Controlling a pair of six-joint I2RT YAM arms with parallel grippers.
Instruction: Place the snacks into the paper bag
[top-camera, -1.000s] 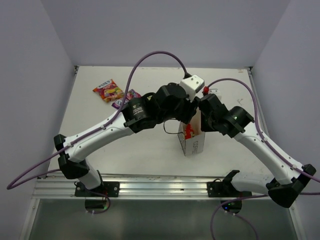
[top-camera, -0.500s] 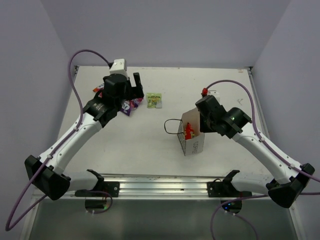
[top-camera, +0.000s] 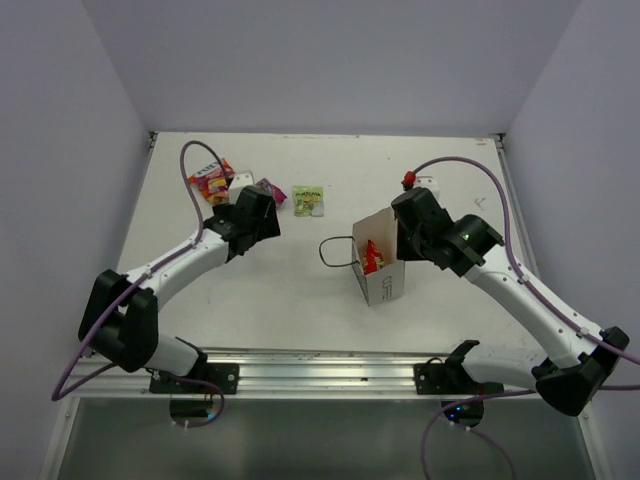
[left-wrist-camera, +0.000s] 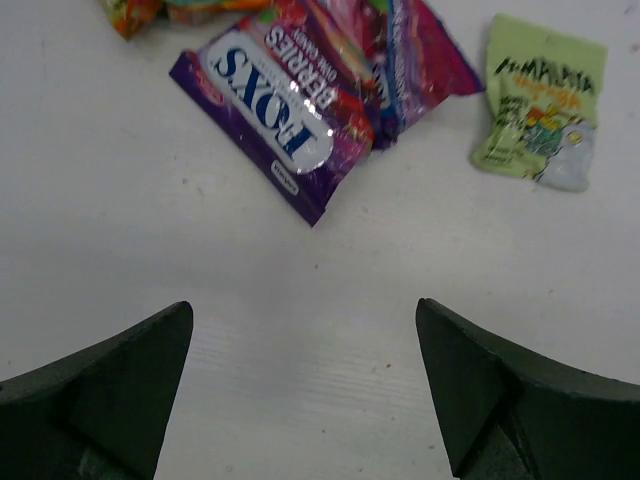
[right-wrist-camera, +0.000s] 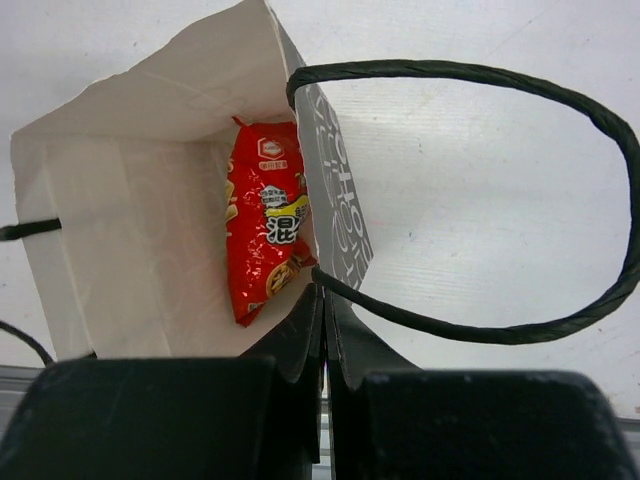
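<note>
I need to lower my left gripper's open fingers outward next, on both sides of the purple packet's near end (left-wrist-camera: 316, 158), and close them, since that end lies below and outward of the gripper.
The white paper bag (top-camera: 383, 283) stands right of centre, open at the top (right-wrist-camera: 150, 230), with the red-orange packet (right-wrist-camera: 262, 215) inside it (top-camera: 372, 258). My right gripper (right-wrist-camera: 323, 300) is shut on the bag's right wall at the rim (top-camera: 398, 238). The purple packet (left-wrist-camera: 290, 100), the pale green packet (left-wrist-camera: 540, 105) and the red-yellow multicolour packet (left-wrist-camera: 140, 10) lie on the table at the far left. My left gripper (left-wrist-camera: 302, 310) is open and empty, just short of the purple packet (top-camera: 268, 188). In the top view it is beside that packet (top-camera: 262, 212).
The bag's black cord handle (right-wrist-camera: 600, 130) loops out over the table on its left side (top-camera: 335, 252). The green packet (top-camera: 308, 200) lies a little right of the purple one; the multicolour packet (top-camera: 213, 178) lies to its left. White walls enclose the table.
My left arm has swung from over the bag to the far left and come down low by the purple packet. My right gripper stays on the bag, which has shifted slightly.
</note>
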